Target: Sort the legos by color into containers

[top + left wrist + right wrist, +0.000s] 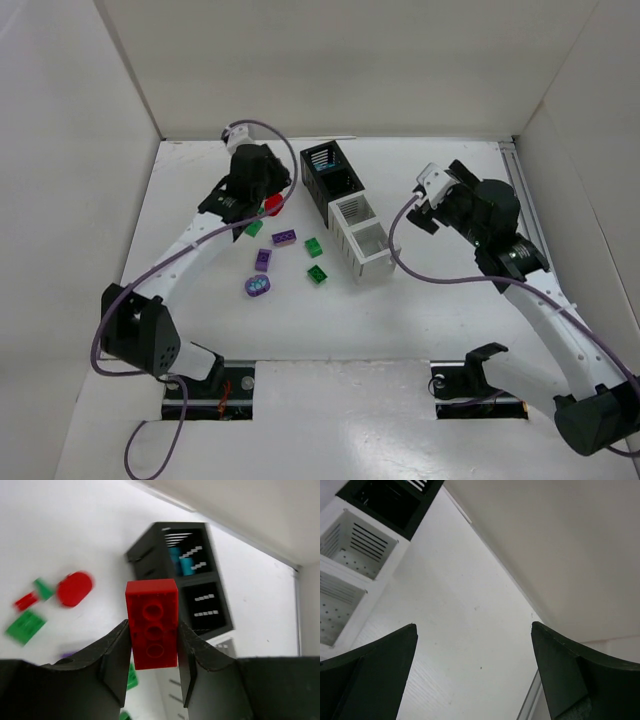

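Observation:
The black bin beside the white bins stands empty, so my left gripper moves to the right in the top view over that bin next.
My left gripper (pixel 152 652) is shut on a red lego (pixel 152 625) and holds it above the table, left of the containers (pixel 340 232). In the top view that red lego (pixel 273 204) is hidden by the left gripper (pixel 268 203). The containers are a joined row of two black bins (pixel 145 562) and two white bins (pixel 380 567). Cyan legos (pixel 181 562) lie in the far black bin. Green legos (pixel 314 246) and purple legos (pixel 284 237) lie loose on the table. My right gripper (pixel 474 626) hangs open and empty right of the white bins.
A red round piece (pixel 75 587), a small red lego (pixel 26 601) and a green lego (pixel 25 626) lie on the table under the left arm. A rounded purple piece (pixel 258 286) sits nearest the arm bases. White walls enclose the table on three sides.

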`<state>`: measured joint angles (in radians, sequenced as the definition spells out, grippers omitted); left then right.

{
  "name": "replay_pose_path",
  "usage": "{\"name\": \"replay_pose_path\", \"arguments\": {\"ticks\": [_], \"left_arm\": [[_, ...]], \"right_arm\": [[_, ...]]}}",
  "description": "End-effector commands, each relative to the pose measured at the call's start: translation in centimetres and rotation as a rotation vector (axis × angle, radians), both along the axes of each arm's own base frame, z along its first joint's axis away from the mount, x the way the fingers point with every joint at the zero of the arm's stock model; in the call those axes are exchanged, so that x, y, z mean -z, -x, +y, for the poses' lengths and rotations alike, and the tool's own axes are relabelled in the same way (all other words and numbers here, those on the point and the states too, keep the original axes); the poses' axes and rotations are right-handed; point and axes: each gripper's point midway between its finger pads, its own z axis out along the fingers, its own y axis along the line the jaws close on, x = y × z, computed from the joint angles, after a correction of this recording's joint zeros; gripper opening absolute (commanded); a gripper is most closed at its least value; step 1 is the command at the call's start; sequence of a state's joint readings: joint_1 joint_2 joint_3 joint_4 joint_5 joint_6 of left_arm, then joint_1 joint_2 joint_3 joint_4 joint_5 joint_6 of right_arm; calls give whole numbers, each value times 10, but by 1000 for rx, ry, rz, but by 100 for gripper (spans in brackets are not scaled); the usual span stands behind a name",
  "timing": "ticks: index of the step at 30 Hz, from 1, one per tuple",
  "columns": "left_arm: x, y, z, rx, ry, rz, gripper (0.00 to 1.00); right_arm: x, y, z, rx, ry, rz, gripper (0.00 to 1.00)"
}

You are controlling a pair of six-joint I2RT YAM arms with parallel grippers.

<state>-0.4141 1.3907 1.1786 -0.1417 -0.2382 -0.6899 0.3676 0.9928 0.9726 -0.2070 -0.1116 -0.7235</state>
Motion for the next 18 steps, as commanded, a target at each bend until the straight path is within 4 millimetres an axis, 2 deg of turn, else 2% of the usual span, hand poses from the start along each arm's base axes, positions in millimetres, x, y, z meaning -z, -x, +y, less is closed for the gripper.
{"name": "replay_pose_path", "arguments": {"ticks": [1, 2, 4, 6, 7, 8, 9, 10, 12, 13, 15, 16, 17, 18], "left_arm": [[-52, -26, -57, 258, -66, -229, 27], [-68, -34, -64, 285, -66, -270, 27], [-61, -46, -100, 455, -63, -324, 27], [-71, -49, -109, 486, -68, -364, 27], [-61, -58, -116, 503, -75, -361, 27], [-56, -61, -123, 518, -87, -358, 27], [-60, -66, -128, 536, -94, -374, 27], [-46, -74, -132, 542, -109, -352, 27], [-46, -75, -149, 589, -138, -365, 27], [-33, -82, -149, 576, -162, -341, 28], [-26, -81, -162, 586, -185, -331, 28], [-34, -88, -162, 562, -189, -347, 31], [-22, -90, -163, 542, -220, -317, 31], [-19, -93, -161, 529, -229, -306, 33]], "right_arm": [[0, 3, -14, 52, -32, -6, 100], [-1, 6, -19, 62, -35, -13, 100], [4, 12, -26, 82, -31, -7, 100], [7, 17, -28, 82, -29, -3, 100], [3, 18, -32, 103, -29, -14, 100], [8, 19, -36, 112, -24, -3, 100], [6, 22, -39, 121, -24, -10, 100], [10, 22, -41, 133, -19, -2, 100], [12, 27, -47, 152, -16, 0, 100], [12, 27, -47, 152, -16, 0, 100], [14, 28, -48, 152, -16, 0, 100], [14, 28, -48, 152, -16, 0, 100], [17, 29, -49, 161, -10, 9, 100], [17, 28, -52, 170, -10, 9, 100]]}}
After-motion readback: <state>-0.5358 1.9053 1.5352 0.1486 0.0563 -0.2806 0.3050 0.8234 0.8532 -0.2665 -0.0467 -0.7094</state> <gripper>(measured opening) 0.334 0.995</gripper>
